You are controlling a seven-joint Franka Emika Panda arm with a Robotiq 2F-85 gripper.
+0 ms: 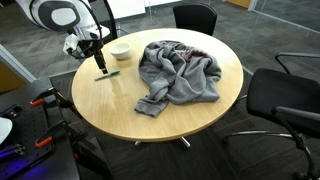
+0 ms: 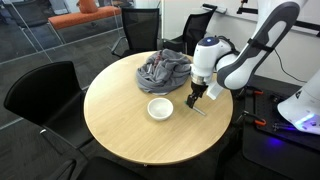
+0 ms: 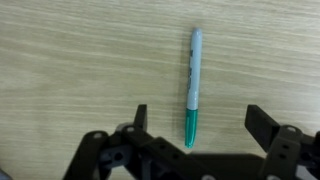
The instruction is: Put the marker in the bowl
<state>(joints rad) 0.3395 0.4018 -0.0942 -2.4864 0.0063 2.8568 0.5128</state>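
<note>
The marker's green end is still below my open fingers. My gripper needs to move down and slightly outward onto it next, then close.
A marker with a white barrel and green cap lies flat on the round wooden table. In the wrist view its green end lies between my open fingers. My gripper is open and empty, hovering just above the marker. The marker also shows in an exterior view, below the gripper. A small white bowl stands on the table near the marker. It also shows in an exterior view, to the left of my gripper.
A crumpled grey cloth lies in the middle of the table. It also shows in an exterior view. Black office chairs stand around the table. A dark chair stands on another side.
</note>
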